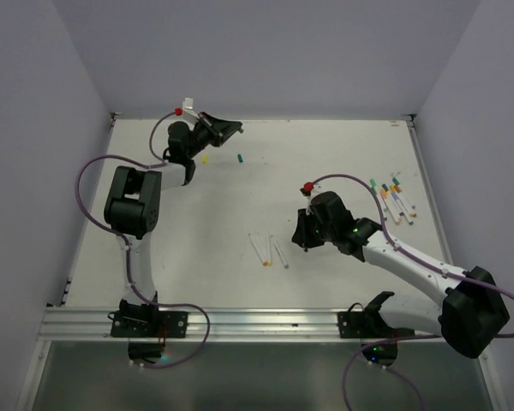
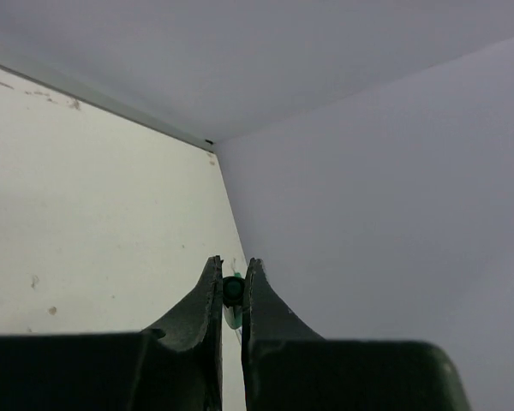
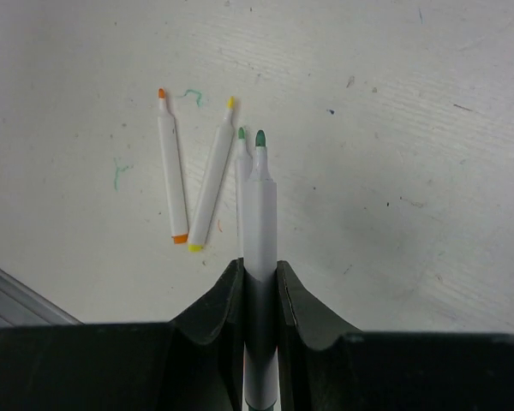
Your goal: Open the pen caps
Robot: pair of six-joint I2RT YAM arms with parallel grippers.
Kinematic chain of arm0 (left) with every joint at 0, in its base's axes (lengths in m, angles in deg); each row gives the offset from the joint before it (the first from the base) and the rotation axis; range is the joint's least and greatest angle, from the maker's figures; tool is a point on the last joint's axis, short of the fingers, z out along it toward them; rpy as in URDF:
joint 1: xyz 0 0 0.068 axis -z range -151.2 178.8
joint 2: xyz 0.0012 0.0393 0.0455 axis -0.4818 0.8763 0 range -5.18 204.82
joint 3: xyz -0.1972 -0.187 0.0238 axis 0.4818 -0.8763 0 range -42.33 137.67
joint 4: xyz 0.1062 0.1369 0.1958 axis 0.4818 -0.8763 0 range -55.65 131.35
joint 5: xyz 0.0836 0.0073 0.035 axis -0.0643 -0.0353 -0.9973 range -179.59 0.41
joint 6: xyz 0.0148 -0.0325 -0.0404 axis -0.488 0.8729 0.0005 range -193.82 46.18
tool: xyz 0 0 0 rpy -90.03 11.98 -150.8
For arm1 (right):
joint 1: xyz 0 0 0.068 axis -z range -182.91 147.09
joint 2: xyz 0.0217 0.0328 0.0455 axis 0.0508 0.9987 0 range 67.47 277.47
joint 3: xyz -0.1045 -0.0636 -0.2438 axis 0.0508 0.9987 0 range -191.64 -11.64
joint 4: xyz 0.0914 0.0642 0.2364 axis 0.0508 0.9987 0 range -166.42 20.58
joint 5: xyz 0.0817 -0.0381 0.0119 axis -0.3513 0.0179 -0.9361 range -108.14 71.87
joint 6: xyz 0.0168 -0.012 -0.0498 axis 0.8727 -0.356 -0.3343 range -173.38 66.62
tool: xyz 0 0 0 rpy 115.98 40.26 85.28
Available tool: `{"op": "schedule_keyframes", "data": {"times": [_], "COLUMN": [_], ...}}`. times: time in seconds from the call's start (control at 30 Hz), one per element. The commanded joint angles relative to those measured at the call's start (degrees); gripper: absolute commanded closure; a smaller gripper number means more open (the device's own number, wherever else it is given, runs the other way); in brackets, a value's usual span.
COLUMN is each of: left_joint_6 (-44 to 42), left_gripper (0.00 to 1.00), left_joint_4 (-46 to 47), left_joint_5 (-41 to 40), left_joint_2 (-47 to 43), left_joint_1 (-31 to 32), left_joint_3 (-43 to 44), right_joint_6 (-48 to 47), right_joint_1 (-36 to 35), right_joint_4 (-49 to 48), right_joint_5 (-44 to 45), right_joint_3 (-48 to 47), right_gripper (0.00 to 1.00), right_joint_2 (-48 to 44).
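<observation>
My right gripper should next move down to the left in the top view and let go of the white pen it holds on the tabletop (image 1: pixel 289 253) beside the other green-tipped pen, since the held pen is uncapped too.
In the left wrist view my left gripper (image 2: pixel 233 260) is shut on a small green pen cap (image 2: pixel 232 291), and in the top view it is raised over the table's far edge, just left of the middle. My right gripper (image 3: pixel 259 266) is shut on a white pen (image 3: pixel 259 210) with a bare green tip, held low over the table's middle (image 1: pixel 301 233). Just ahead of it lie three uncapped pens: orange-tipped (image 3: pixel 170 171), yellow-tipped (image 3: pixel 212 175) and green-tipped (image 3: pixel 241 163), the last partly hidden behind the held pen. A yellow cap (image 1: pixel 205 158) and a dark teal cap (image 1: pixel 239 157) lie loose near the left gripper.
Several capped pens (image 1: pixel 394 199) lie in a cluster at the right side of the table. The back wall and side walls close in the table. A metal rail (image 1: pixel 240 323) runs along the near edge. Purple cables loop beside both arms.
</observation>
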Motion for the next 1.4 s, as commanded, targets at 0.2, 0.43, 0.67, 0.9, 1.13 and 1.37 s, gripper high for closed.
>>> {"op": "schedule_keyframes", "data": {"times": [0.2, 0.43, 0.67, 0.9, 1.13, 1.37], "left_joint_6": [-27.7, -36.1, -37.1, -38.0, -40.5, -45.4], "left_gripper": [1.0, 1.0, 1.0, 1.0, 1.0, 1.0], "left_joint_4": [-42.1, -66.5, -68.9, -69.8, -70.0, -74.1], "left_joint_5": [-4.2, -19.9, -22.0, -25.7, -30.0, -34.9], "left_joint_2": [4.0, 11.9, 16.7, 17.9, 17.2, 20.6], "left_joint_1": [5.4, 10.6, 12.3, 11.6, 8.9, 6.1], "left_joint_3": [23.7, 35.1, 38.2, 36.7, 34.3, 39.3], "right_joint_6": [-1.3, -0.8, -0.3, 1.0, 2.1, 2.4], "right_joint_1": [0.3, -0.1, -1.6, -4.5, -7.7, -8.1], "right_joint_4": [5.0, 1.0, -1.6, -7.2, -8.1, -8.4], "right_joint_5": [4.6, 4.6, 5.6, 6.1, 11.0, 11.5], "right_joint_3": [-4.6, -3.9, -3.1, -0.6, -0.2, -0.3], "right_gripper": [1.0, 1.0, 1.0, 1.0, 1.0, 1.0], "right_joint_2": [6.5, 11.4, 14.2, 17.7, 18.4, 18.6]}}
